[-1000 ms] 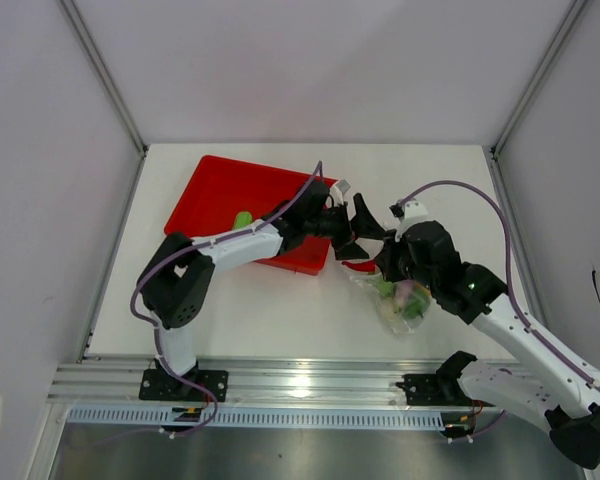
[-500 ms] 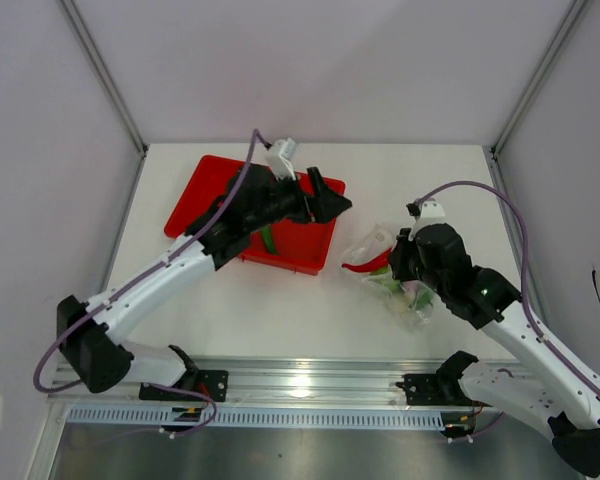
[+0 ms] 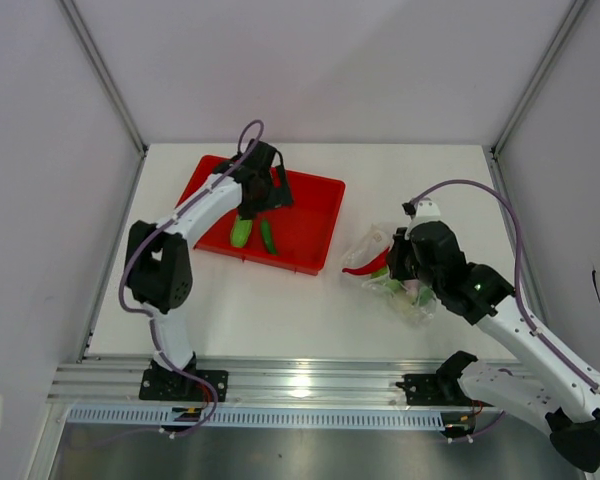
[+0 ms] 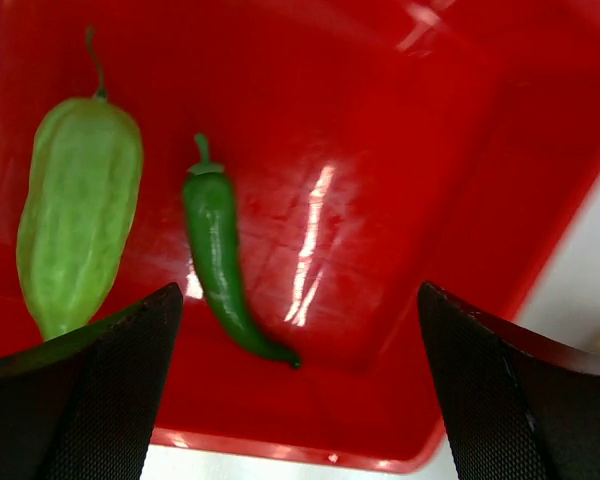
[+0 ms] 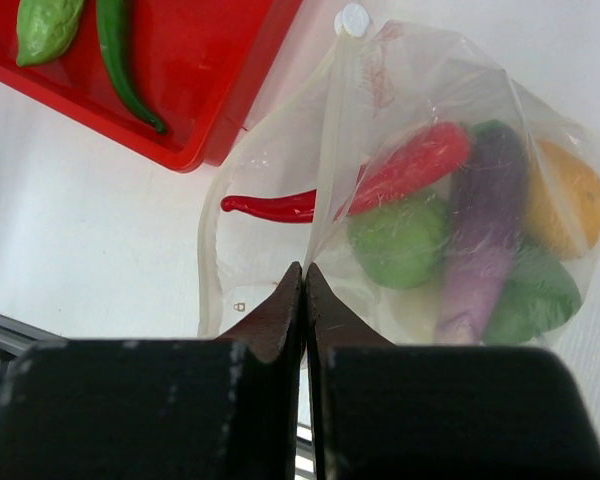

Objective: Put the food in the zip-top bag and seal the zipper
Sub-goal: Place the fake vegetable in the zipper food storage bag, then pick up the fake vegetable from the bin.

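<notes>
The dark green chili is below my left gripper, and bare tray leaves both of its sides free, so my left gripper will lower to it next with the open fingers on either side of its thick stem half point(image 3: 266, 231) point(image 4: 214, 222).
The clear zip-top bag point(image 5: 435, 95) lies on the table right of the red tray point(image 3: 315, 205). Its mouth is open, and my right gripper point(image 5: 303, 268) is shut on the upper zipper point(image 5: 327, 140) edge. Inside show a red chili point(image 5: 405, 168), a purple eggplant point(image 5: 480, 245), a yellow lemon point(image 5: 572, 205) and green pieces point(image 5: 400, 240). The chili's tail reaches into the mouth. My left gripper point(image 4: 298, 330) hangs open over the tray, above a dark green chili point(image 4: 220, 265) and a pale green vegetable point(image 4: 77, 215).
The tray's near rim point(image 4: 280, 452) runs just under my left fingers, with white table beyond. Enclosure walls and posts point(image 3: 110, 80) stand on three sides. An aluminium rail point(image 3: 300, 385) runs along the near edge by the arm bases.
My left arm has swung from the bag's mouth back over the red tray, gripper open. The red chili now lies in the bag. My right gripper has kept hold of the bag's edge.
</notes>
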